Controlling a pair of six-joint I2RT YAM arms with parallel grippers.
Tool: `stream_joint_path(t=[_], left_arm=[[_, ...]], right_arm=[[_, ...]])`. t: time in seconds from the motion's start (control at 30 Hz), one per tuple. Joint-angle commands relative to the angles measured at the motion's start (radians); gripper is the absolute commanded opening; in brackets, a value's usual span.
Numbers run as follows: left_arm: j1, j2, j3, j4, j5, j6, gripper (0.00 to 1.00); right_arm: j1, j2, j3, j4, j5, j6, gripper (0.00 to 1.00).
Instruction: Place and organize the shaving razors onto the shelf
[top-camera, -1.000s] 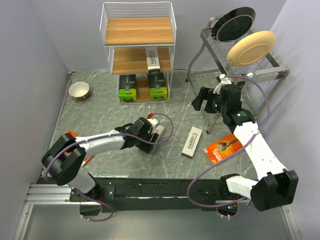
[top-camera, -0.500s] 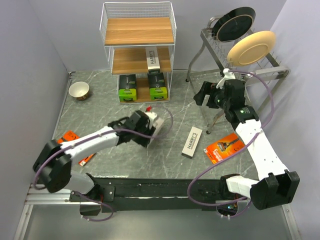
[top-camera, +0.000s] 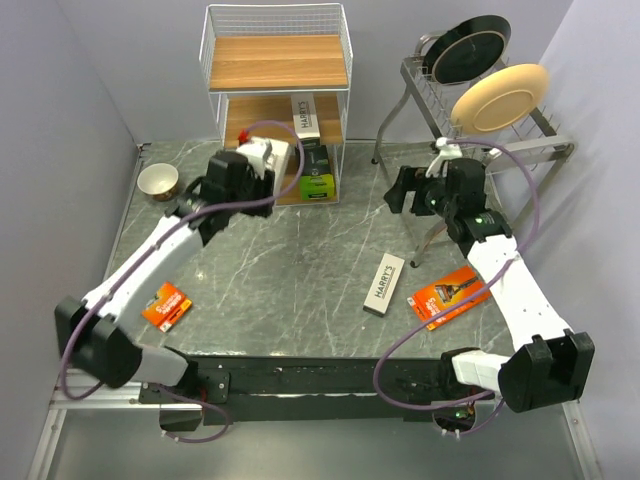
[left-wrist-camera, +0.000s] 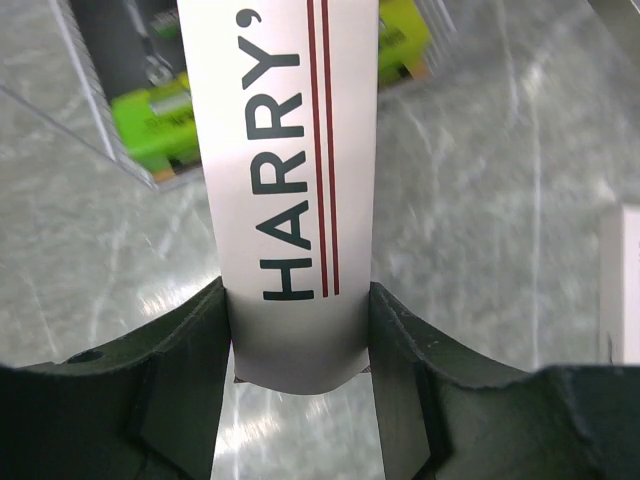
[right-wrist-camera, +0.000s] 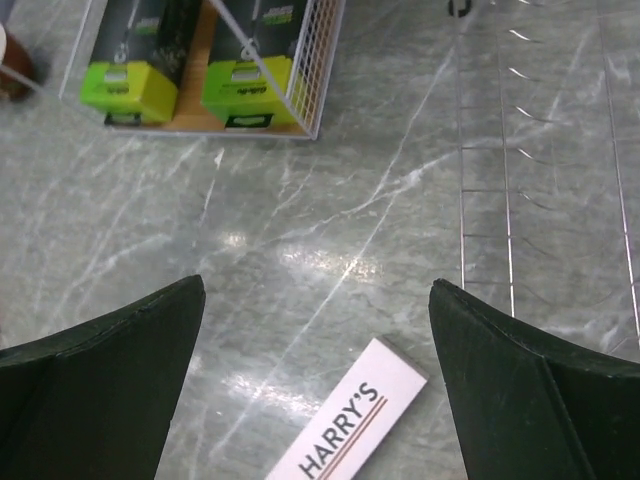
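My left gripper should move outward and slide its HARRY'S box onto the shelf's middle level, on the empty wood beside the other HARRY'S box.
My left gripper (left-wrist-camera: 298, 300) is shut on a long white HARRY'S box (left-wrist-camera: 290, 150), gripping its lower end by both sides. In the top view that gripper (top-camera: 262, 162) hangs in front of the lower left of the white wire shelf (top-camera: 277, 62). Another HARRY'S box (top-camera: 305, 118) lies on the middle tier. Two black boxes with lime-green ends (right-wrist-camera: 135, 80) (right-wrist-camera: 250, 85) stand on the bottom tier. A third HARRY'S box (top-camera: 383, 284) lies on the table, below my open right gripper (right-wrist-camera: 318, 290). Orange razor packs lie at the right (top-camera: 450, 295) and the left (top-camera: 167, 305).
A grey dish rack (top-camera: 520, 150) at the back right holds a black plate (top-camera: 470, 48) and a beige plate (top-camera: 500, 97). A small bowl (top-camera: 158, 181) sits left of the shelf. Grey walls close in on both sides.
My left arm has lifted the white box off the table's middle and swung it back and left to the shelf front, uncovering the left orange pack. The right arm has barely moved.
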Motion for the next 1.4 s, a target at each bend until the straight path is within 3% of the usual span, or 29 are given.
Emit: stream_joint_path(t=[0.0,0.03,0.1,0.3,1.1,1.23,1.37], left_arm=[[0.039,0.097,0.152,0.080,-0.008,0.001,0.49],[0.041,0.128,0.180,0.087,-0.008,0.001,0.49],[0.041,0.151,0.203,0.116,-0.022,-0.007,0.49],[0.055,0.229,0.278,0.120,-0.052,-0.009,0.50],[0.085,0.502,0.614,0.158,-0.114,-0.045,0.59],[0.079,0.493,0.609,0.161,-0.144,-0.053,0.76],[0.059,0.426,0.557,0.181,-0.164,-0.061,0.81]], right_arm=[[0.069,0.019,-0.014,0.045,-0.283,-0.227,1.00],[0.071,0.042,-0.016,0.035,-0.425,-0.257,1.00],[0.106,0.070,-0.017,0.003,-0.468,-0.324,1.00],[0.256,0.084,-0.055,0.015,-0.319,-0.409,1.00],[0.265,0.102,-0.046,0.026,-0.246,-0.357,1.00],[0.265,0.090,-0.063,0.029,-0.232,-0.366,1.00],[0.264,0.068,-0.089,0.049,-0.221,-0.364,1.00]])
